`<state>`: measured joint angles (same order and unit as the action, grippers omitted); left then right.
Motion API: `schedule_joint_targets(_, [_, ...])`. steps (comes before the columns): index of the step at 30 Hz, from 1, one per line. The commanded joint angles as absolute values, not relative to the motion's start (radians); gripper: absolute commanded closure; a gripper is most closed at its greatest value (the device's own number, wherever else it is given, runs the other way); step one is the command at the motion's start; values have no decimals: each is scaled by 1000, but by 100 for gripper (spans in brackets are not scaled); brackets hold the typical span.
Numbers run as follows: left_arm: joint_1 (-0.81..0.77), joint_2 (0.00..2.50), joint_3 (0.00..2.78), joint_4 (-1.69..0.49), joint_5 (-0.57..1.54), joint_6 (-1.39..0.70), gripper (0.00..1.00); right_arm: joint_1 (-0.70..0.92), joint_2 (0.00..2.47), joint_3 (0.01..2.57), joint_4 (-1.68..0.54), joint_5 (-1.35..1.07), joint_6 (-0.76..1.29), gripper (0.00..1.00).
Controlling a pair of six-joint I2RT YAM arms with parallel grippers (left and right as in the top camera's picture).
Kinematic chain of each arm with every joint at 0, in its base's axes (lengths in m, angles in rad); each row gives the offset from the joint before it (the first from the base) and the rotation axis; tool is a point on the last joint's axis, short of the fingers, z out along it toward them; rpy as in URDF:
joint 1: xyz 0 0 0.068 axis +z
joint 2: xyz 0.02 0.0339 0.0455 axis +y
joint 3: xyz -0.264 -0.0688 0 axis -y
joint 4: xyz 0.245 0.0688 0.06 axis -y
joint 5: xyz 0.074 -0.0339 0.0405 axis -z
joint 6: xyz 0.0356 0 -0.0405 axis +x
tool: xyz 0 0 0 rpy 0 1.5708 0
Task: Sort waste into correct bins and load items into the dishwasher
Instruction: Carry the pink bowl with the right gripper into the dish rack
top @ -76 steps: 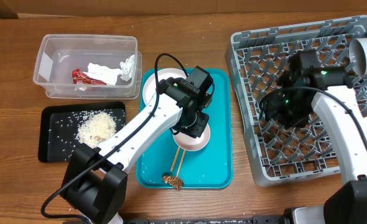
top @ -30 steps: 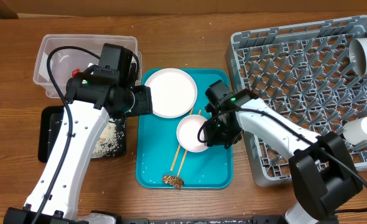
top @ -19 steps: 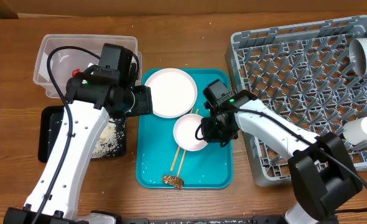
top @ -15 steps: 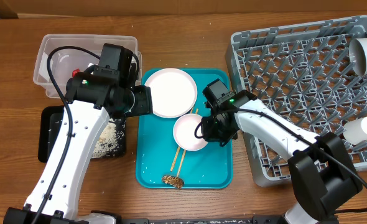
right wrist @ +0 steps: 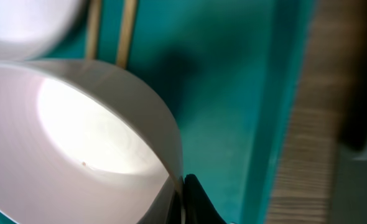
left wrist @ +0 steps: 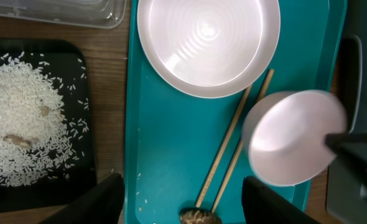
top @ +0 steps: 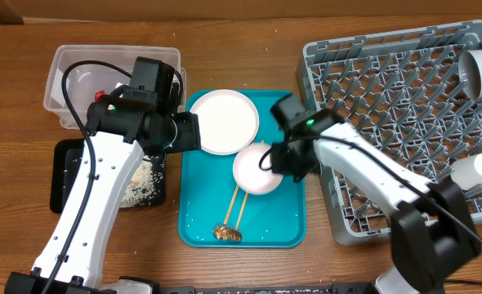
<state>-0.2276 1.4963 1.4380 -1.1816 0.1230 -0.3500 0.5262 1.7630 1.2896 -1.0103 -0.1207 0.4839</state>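
I will lift and swing my right gripper outward over the grey dishwasher rack, then lower the bowl beside the far cup [top: 421, 80], where the rack's wires are empty.
My right gripper [top: 278, 158] is shut on the rim of a small white bowl [top: 256, 170], which hangs tilted just above the teal tray [top: 286, 220]. In the right wrist view the bowl's [right wrist: 78, 137] wall is pinched between my dark fingers [right wrist: 196, 202]. A white plate [top: 223, 121] lies at the tray's far end. Wooden chopsticks [top: 234, 211] and a brown food scrap [top: 227, 233] lie near its front. My left gripper [left wrist: 183, 205] hovers open over the tray's left side with nothing between its fingers. The grey dishwasher rack [top: 404, 122] stands to the right.
Two white cups [top: 479, 72] [top: 475, 170] sit in the rack's right side. A clear bin [top: 69, 69] with wrappers stands at the back left. In front of that bin is a black tray [top: 69, 192] of rice. The left arm spans the table's left side.
My right gripper has shut on the bowl's rim and drawn the bowl slightly right and up, tilting it. The left arm has moved up and to the left.
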Motion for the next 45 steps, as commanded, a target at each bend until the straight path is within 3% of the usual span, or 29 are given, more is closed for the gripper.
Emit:
schedule_joint_targets(1, [-229, 1504, 1438, -1180, 126, -367, 37, 469, 1602, 1463, -1039, 168, 463, 96])
schedule_joint_targets(9, [-229, 1503, 1438, -1177, 123, -367, 36, 328, 1511, 1525, -894, 602, 312, 96])
schedule_joint_targets(14, [-229, 1503, 1438, -1174, 123, -366, 34, 188, 1574, 1524, -807, 959, 272, 96])
schedule_joint_targets(19, [-229, 1504, 1438, -1174, 123, -366, 34, 97, 1666, 1524, -766, 1162, 272, 96])
schedule_joint_targets(29, [-229, 1504, 1438, -1187, 123, -367, 34, 23, 1905, 1524, -768, 1185, 305, 96])
schedule_joint_targets(45, [-229, 1504, 1438, -1178, 123, -367, 32, 105, 1938, 1492, -1009, 926, 555, 95])
